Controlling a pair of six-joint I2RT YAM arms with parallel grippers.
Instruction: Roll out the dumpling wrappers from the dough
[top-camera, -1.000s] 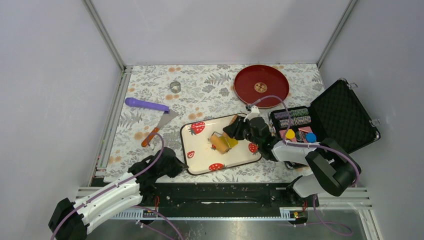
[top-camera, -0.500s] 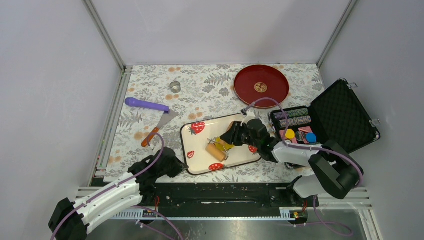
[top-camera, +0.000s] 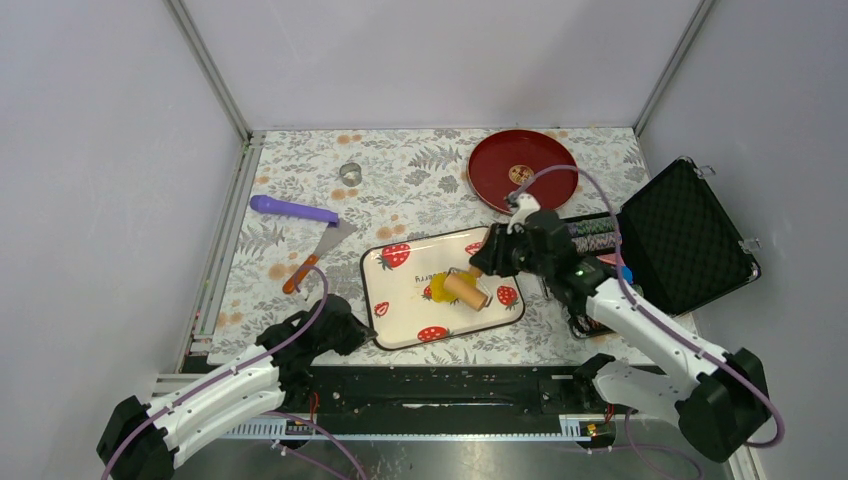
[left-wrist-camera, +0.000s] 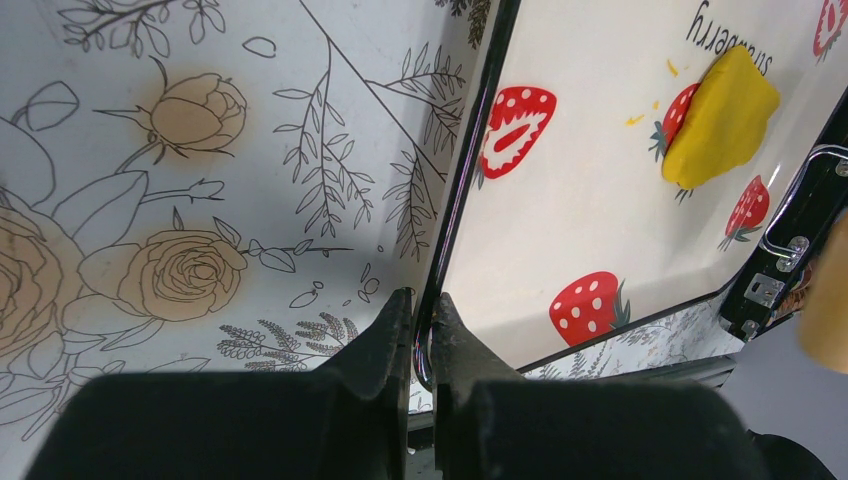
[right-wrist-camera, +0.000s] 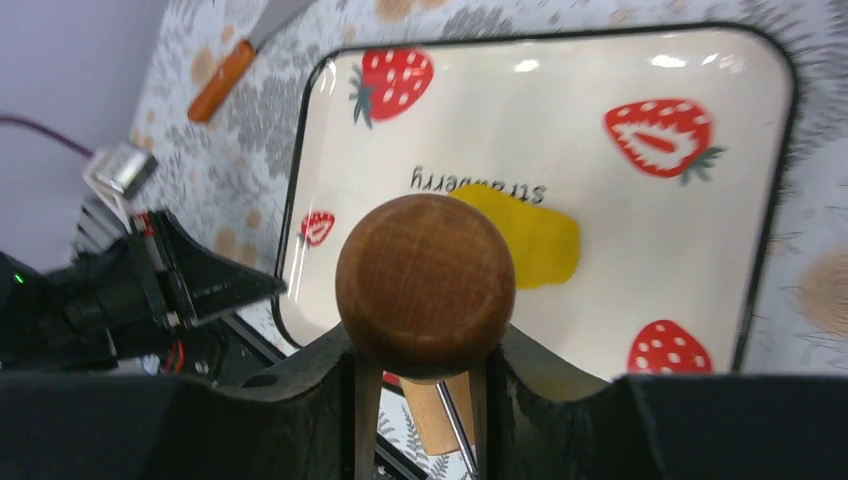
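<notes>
The dough (top-camera: 436, 292) is flattened, so my right gripper should next take the roller outward and down to the clear tabletop past the tray and release it.
The dough (top-camera: 436, 292) is a flattened yellow patch on the strawberry-print tray (top-camera: 405, 310). It also shows in the left wrist view (left-wrist-camera: 722, 118) and the right wrist view (right-wrist-camera: 535, 240). My right gripper (top-camera: 494, 262) is shut on the round wooden handle (right-wrist-camera: 425, 285) of a wooden roller (top-camera: 467, 290). The roller is held up in the air above the tray. My left gripper (left-wrist-camera: 421, 315) is shut on the tray's black rim (left-wrist-camera: 462, 190) at its near left corner (top-camera: 366, 335). No round dumpling wrappers are in view.
A red plate (top-camera: 523, 171) sits at the back right. An open black case (top-camera: 685, 230) with chips stands right of the tray. A purple-handled tool (top-camera: 292, 210), an orange-handled scraper (top-camera: 318, 255) and a metal ring cutter (top-camera: 350, 172) lie to the left.
The roller went left and nearer over the dough, then came back right, so the dough now shows left of it. The right arm has swung up. The left arm has not moved.
</notes>
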